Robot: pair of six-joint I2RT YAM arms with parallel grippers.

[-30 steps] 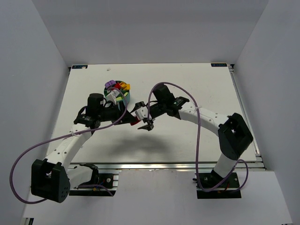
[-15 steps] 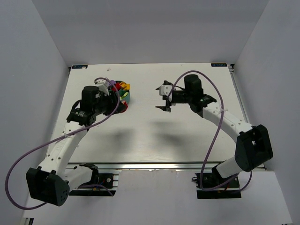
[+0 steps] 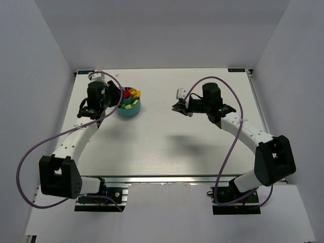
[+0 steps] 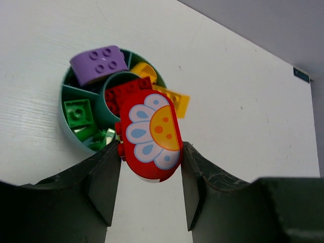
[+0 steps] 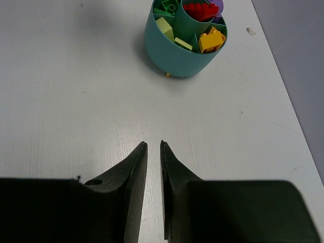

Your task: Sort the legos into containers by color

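I will next lower the flower lego with my left gripper onto the central tube of red bricks below the gripper and let go of it, because both have the same red.
The teal cup (image 3: 128, 112) stands at the back left of the table, its containers holding sorted legos. In the left wrist view a purple brick (image 4: 98, 63), green bricks (image 4: 78, 112), yellow bricks (image 4: 173, 103) and red bricks (image 4: 125, 93) in the central tube lie in the cup (image 4: 62, 104). My left gripper (image 4: 150, 152) hovers over the cup, shut on a rounded red lego (image 4: 152, 134) printed with a flower. My right gripper (image 5: 153, 144) is high over bare table to the cup's (image 5: 177, 55) right, its jaws a narrow gap apart with nothing between them.
White walls enclose the table on three sides. The left arm (image 3: 76, 136) reaches along the left side. The right arm (image 3: 243, 129) bends across the right half. Purple cables loop from both arms.
The right jaws have gone from wide open to almost closed. The left gripper has carried the red lego back and left, coming over the cup.
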